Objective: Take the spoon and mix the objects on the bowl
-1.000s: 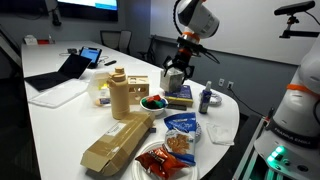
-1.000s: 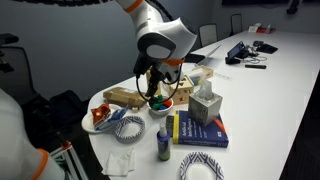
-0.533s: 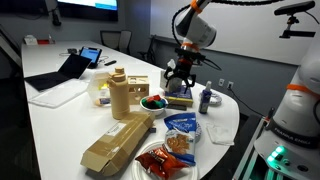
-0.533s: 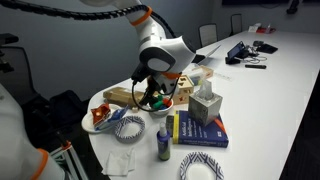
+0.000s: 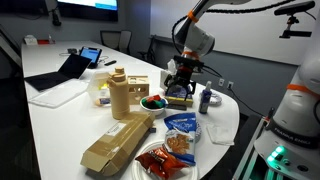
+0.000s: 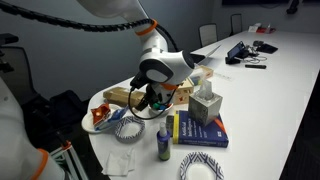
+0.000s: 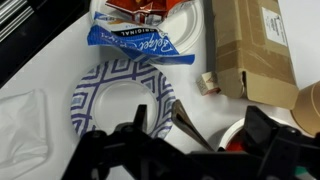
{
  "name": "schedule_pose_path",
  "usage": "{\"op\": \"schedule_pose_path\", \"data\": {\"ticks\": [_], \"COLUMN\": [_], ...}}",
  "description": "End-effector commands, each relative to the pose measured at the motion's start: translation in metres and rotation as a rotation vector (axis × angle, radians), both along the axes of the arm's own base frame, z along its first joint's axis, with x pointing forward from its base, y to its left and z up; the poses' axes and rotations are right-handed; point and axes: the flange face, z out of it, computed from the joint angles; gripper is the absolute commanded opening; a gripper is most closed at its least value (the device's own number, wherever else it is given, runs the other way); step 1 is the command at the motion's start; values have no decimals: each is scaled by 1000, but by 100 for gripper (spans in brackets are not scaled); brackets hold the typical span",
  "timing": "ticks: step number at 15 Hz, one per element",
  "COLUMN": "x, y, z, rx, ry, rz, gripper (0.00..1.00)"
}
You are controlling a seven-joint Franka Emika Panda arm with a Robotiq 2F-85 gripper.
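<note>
My gripper should stay low by the bowl and close its spread fingers on the thin metal spoon handle (image 7: 190, 124), already between them.
The small white bowl (image 5: 152, 103) sits near the table's end, and it shows in both exterior views (image 6: 161, 105). Red and green pieces (image 5: 151, 100) lie inside it; in the wrist view a red patch (image 7: 236, 139) shows at its white-looking rim, and a bit of green too. A thin brown spoon handle (image 7: 190, 124) slants up and left from the bowl's edge. My gripper (image 7: 197, 132) hangs low over the spoon handle, near the bowl (image 5: 177, 93) (image 6: 150, 99). Its fingers are spread, with the handle between them and not clamped. The spoon's lower end is hidden under the gripper.
A blue-patterned paper plate (image 7: 120, 100) and a blue snack bag (image 7: 140, 35) lie beside the bowl. A cardboard box (image 7: 255, 50), a tissue box (image 6: 205, 105) on a book (image 6: 200, 131), a small bottle (image 6: 163, 143) and an orange-red chips bag on a white paper plate crowd the table end.
My gripper has come down from above the table to just over the bowl, and the arm has bent lower. The objects on the table have not moved.
</note>
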Motion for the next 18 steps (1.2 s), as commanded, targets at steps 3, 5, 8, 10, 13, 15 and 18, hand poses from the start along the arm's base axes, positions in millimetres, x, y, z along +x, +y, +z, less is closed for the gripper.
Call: {"op": "schedule_pose_path", "data": {"ticks": [3,5,8,10,13,15,18], "x": [3,1,-6,-11,-14,-13,-12], "y": [1,0,-2,-2,-3,-3,-4], "z": [-2,-3,-5,-7,-12,-12,-12], "rx": [-21,-26,-20,-18,-15,-16,-26], "ry": [-40,-40,-30,-23,-19,-21,-28], "rz": [-76,-81,-78,-80,-79,-81,-88], "gripper": [100,100,100,100,84,67,60]}}
